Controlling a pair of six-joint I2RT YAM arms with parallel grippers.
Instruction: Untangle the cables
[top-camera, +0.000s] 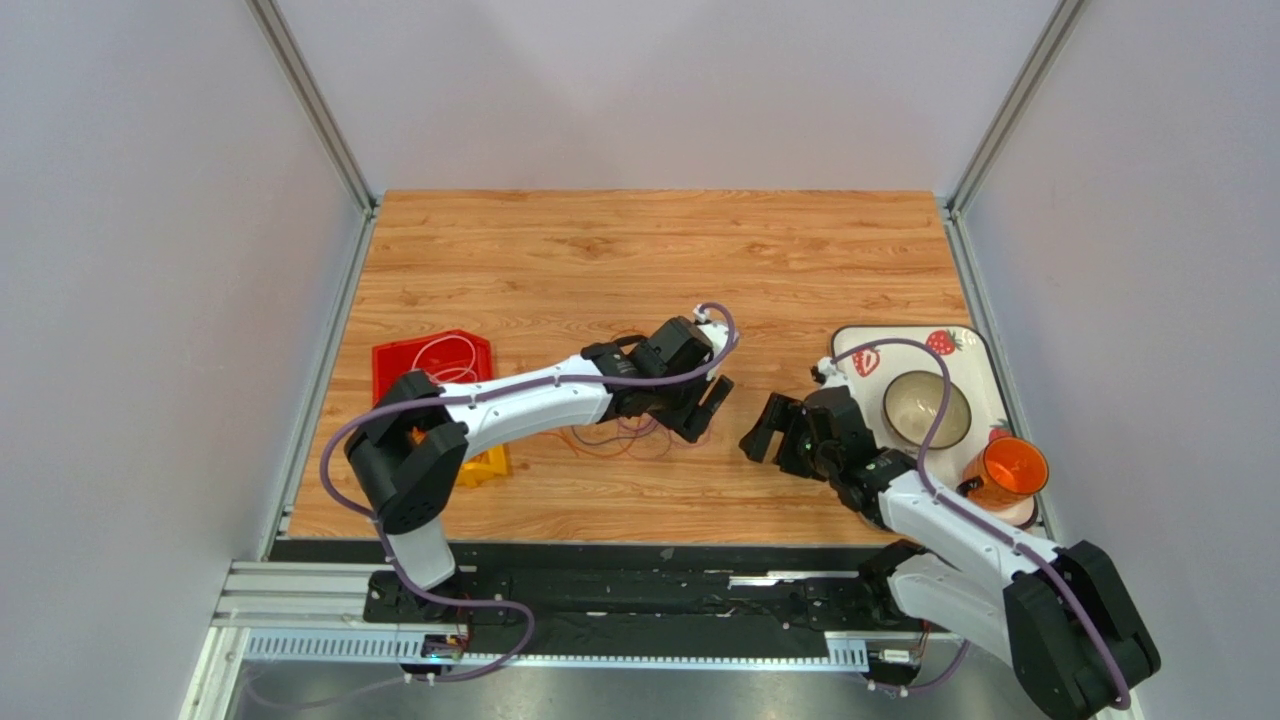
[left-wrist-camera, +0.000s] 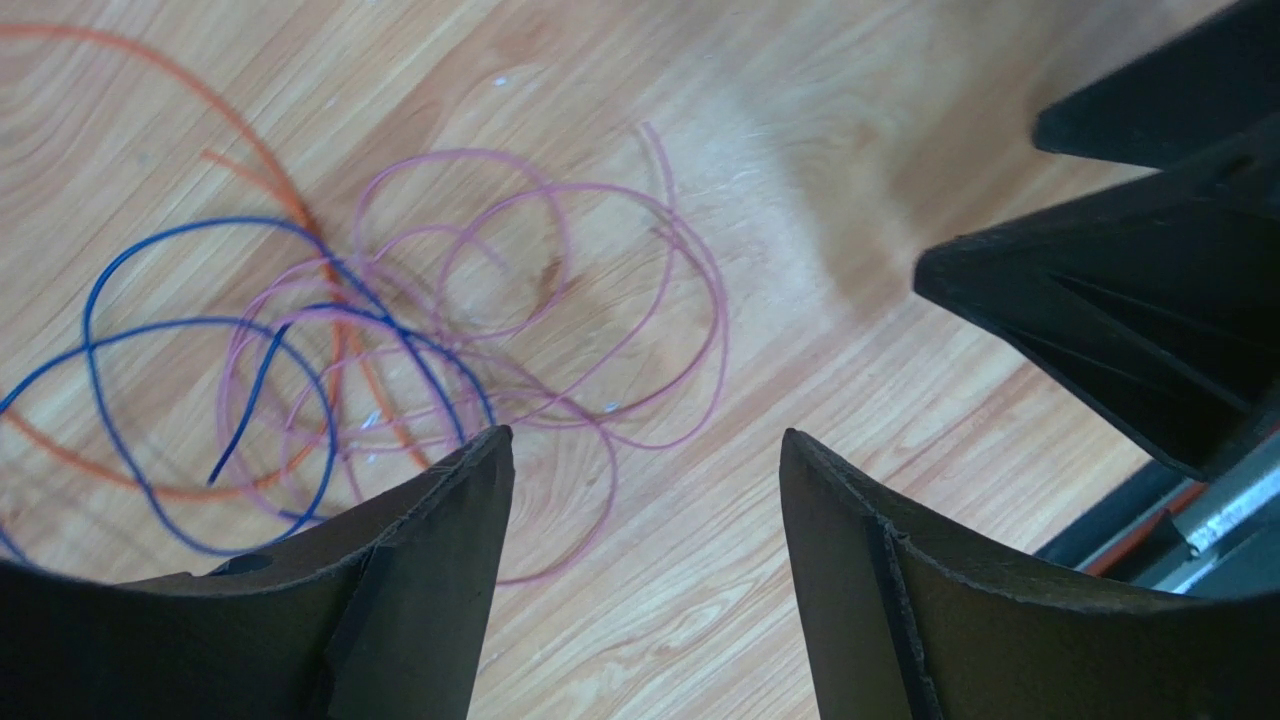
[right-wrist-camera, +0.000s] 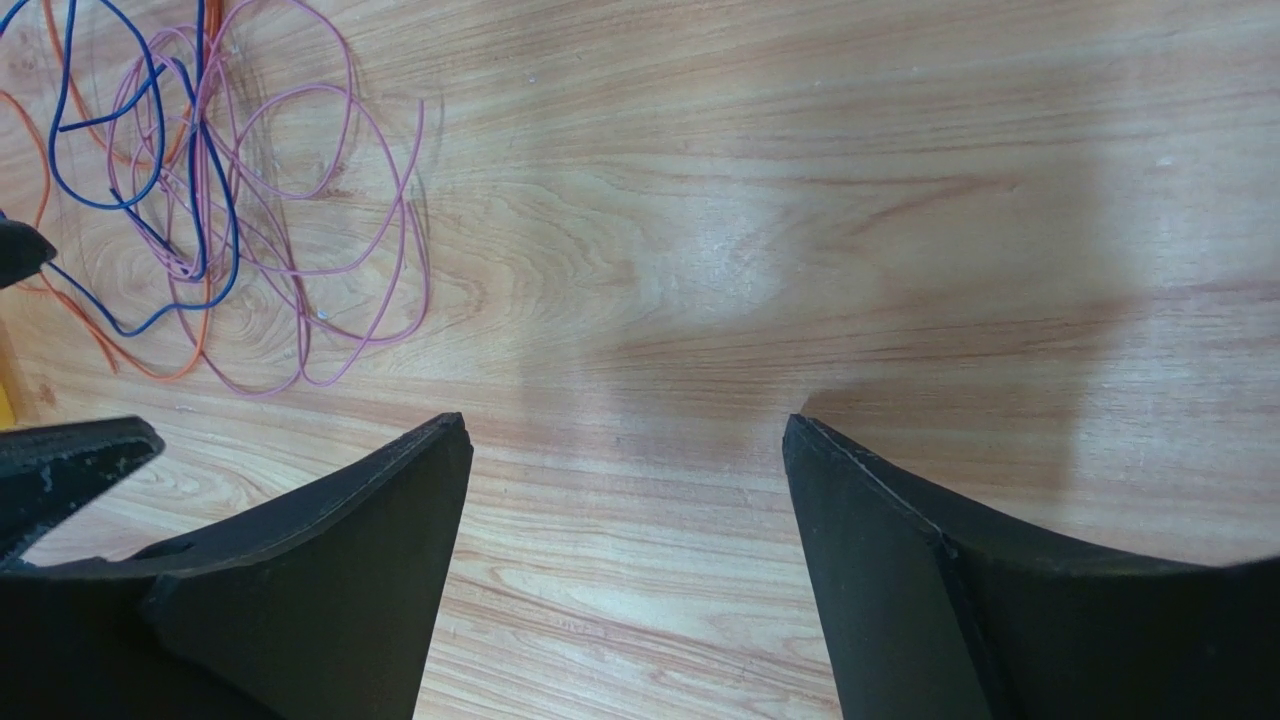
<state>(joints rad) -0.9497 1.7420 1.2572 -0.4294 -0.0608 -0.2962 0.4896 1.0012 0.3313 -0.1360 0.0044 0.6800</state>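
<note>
My left gripper moves down, open, onto the outer pink loops near their loose end next, since these loops lie clear of the blue and orange cables.
The cables (left-wrist-camera: 376, 345) lie as a loose tangle of thin pink, blue and orange loops on the wooden table (top-camera: 631, 255). In the top view the cables (top-camera: 619, 437) sit just under my left forearm. My left gripper (left-wrist-camera: 646, 435) is open just right of the tangle, and one pink loop runs between its fingertips on the table. In the top view the left gripper (top-camera: 709, 411) faces the right gripper (top-camera: 756, 429), which is open over bare wood. From the right wrist the cables (right-wrist-camera: 226, 180) show at the upper left, well away from the right gripper (right-wrist-camera: 628, 423).
A red tray (top-camera: 394, 363) holding a pale wire loop (top-camera: 448, 357) sits at the left, with a yellow object (top-camera: 484, 467) below it. A white tray (top-camera: 969, 348) at the right carries a bowl (top-camera: 924, 408), with an orange cup (top-camera: 1014, 467) by it. The right gripper's fingers (left-wrist-camera: 1112, 300) show in the left wrist view.
</note>
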